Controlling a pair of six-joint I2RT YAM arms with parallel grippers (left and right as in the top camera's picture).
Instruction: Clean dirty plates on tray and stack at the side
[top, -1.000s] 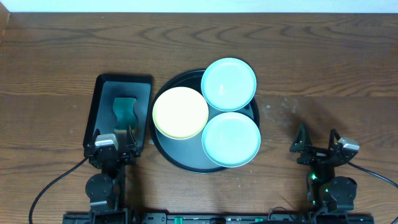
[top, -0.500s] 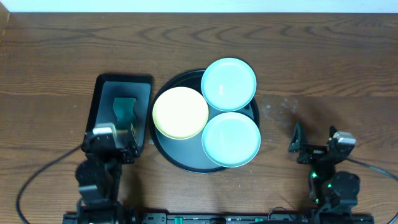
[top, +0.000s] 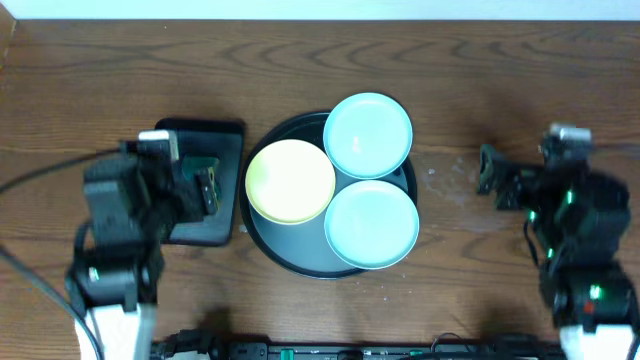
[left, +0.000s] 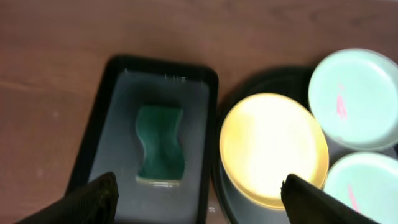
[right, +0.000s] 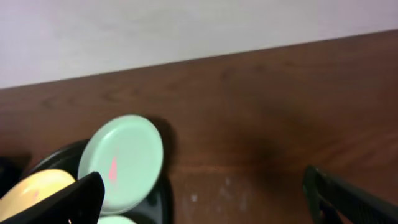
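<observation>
My right gripper goes left in the overhead view and down onto the yellow plate's rim (top: 331, 182) facing the turquoise plates next, as bare tray leaves room.
The round black tray (top: 262, 235) holds three plates: a pale yellow plate (top: 290, 180) at the left, a turquoise plate (top: 368, 135) at the back right and another turquoise plate (top: 371, 223) at the front right. The left wrist view shows the yellow plate (left: 273, 146) and red smears on both turquoise plates (left: 354, 99). My left gripper (top: 205, 190) is open and empty above the rectangular tray; its fingers (left: 199, 193) frame the bottom edge. My right gripper (top: 487, 170) is open and empty over bare table right of the tray, and its view (right: 202, 193) shows the back turquoise plate (right: 121, 162).
A smaller black rectangular tray (top: 215, 135) left of the round tray holds a green sponge (left: 160, 144), mostly hidden under my left arm in the overhead view. Faint white specks mark the wood (top: 445, 175) right of the round tray.
Both arms have lifted from the table's front edge and moved toward the back. The left gripper now hangs over the rectangular tray. The plates have not moved.
</observation>
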